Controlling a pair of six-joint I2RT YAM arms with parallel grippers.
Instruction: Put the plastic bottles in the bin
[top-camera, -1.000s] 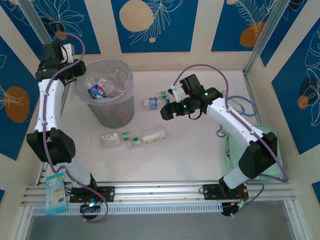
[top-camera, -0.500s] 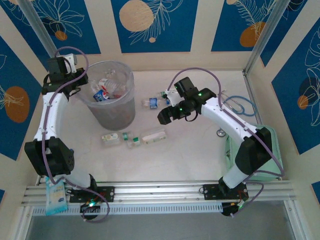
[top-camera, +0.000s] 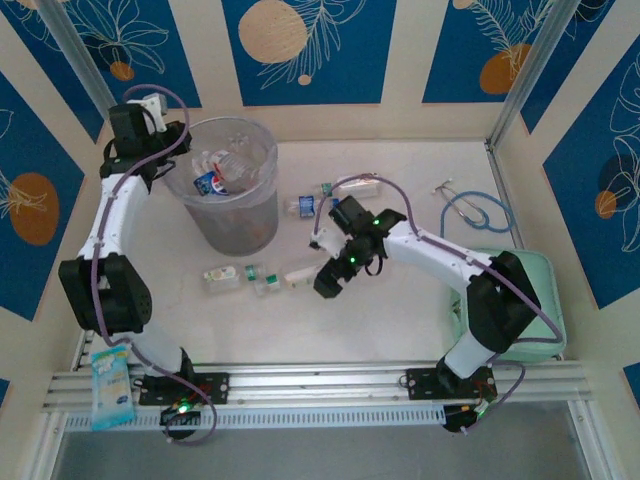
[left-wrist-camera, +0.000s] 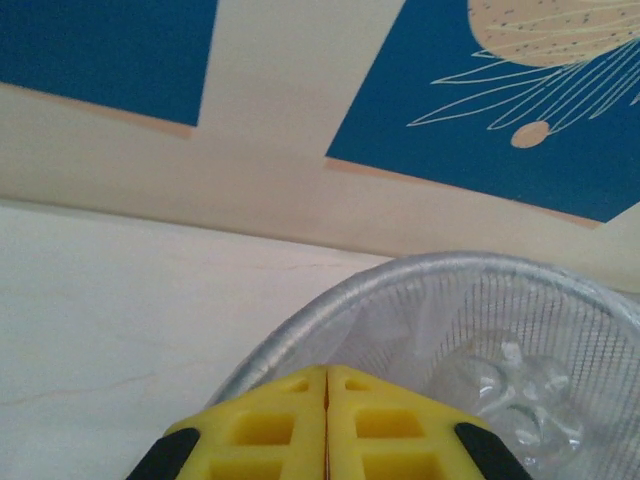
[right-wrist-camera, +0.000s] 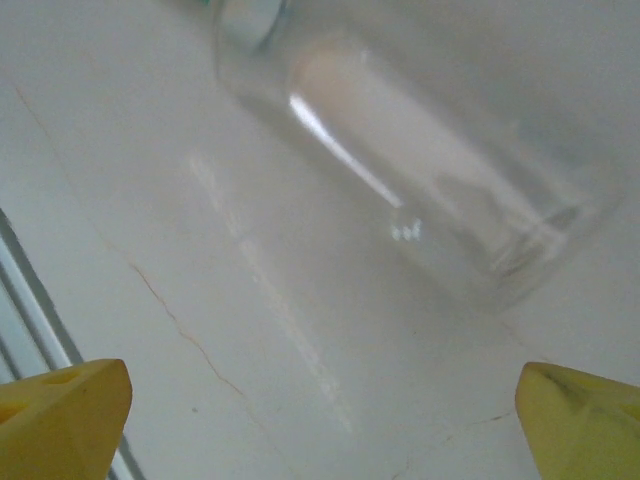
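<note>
I need to lower my right gripper over the clear bottle's base end, turning to straddle its sides, as it lies at an angle to my open fingers.
The bin (top-camera: 262, 215), a round translucent basket with a clear liner, stands at the back left with several plastic bottles (top-camera: 215, 178) inside. More bottles lie on the table: one with a pale label (top-camera: 221, 276), a small one (top-camera: 262, 279) and a clear one (top-camera: 300, 272) in front of the bin, a blue-labelled one (top-camera: 304, 206) and a longer one (top-camera: 355, 186) to its right. My left gripper (top-camera: 160, 145) (left-wrist-camera: 327, 400) is shut and empty, just outside the bin's rim (left-wrist-camera: 300, 325). My right gripper (top-camera: 325, 282) (right-wrist-camera: 320, 420) hangs open low over the clear bottle (right-wrist-camera: 420, 170).
A pale green case (top-camera: 525, 300) sits at the right edge beside my right arm's base. A stethoscope (top-camera: 478, 212) lies at the back right. A blue packet (top-camera: 110, 388) hangs off the front rail at the left. Patterned walls close in the table on three sides.
My right arm has swung left and forward, down onto the clear bottle in front of the bin, jaws now wide. My left gripper has closed and moved right, pushing the bin along with it.
</note>
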